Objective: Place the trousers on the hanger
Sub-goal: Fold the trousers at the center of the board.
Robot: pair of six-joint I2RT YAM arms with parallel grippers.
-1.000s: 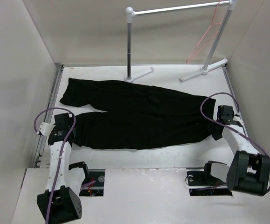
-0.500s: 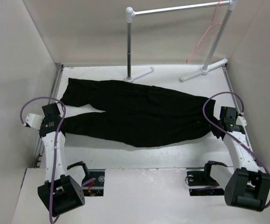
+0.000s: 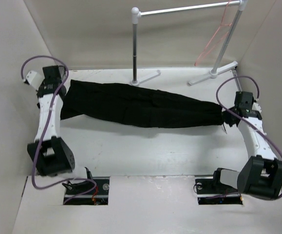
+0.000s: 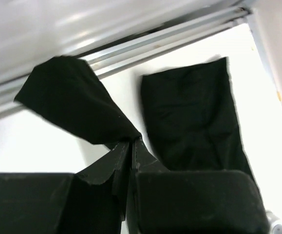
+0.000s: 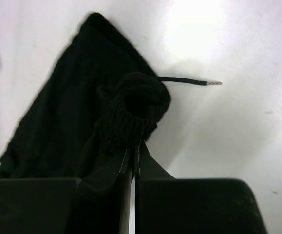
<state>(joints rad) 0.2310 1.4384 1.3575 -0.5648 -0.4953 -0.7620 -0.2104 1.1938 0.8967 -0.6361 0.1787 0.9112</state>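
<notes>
The trousers (image 3: 141, 105) slant, so my right gripper will next pull their waistband outward onto the bare tabletop by the rack's foot (image 3: 220, 92) and let it go.
The black trousers (image 3: 141, 105) lie folded lengthwise, one leg over the other, across the white table. My left gripper (image 3: 62, 92) is shut on the leg-cuff end at the far left; the left wrist view shows the cuff (image 4: 77, 109) pinched in my left gripper (image 4: 131, 142). My right gripper (image 3: 227, 117) is shut on the gathered waistband at the right; the right wrist view shows the bunched waistband (image 5: 133, 109) and its drawstring (image 5: 189, 82) at my right gripper (image 5: 135, 146). The pink-orange wire hanger (image 3: 214, 40) hangs from the rack at the back right.
A white and grey tube rack (image 3: 184, 9) stands at the back, its feet (image 3: 148, 77) on the table just behind the trousers. Pale walls (image 3: 14, 63) close in left and right. A metal rail (image 4: 145, 41) runs along the table's left edge.
Both arms swung away from the near edge toward the back, folding the near trouser leg over the far one. The left gripper moved far back with the cuff; the right moved slightly back.
</notes>
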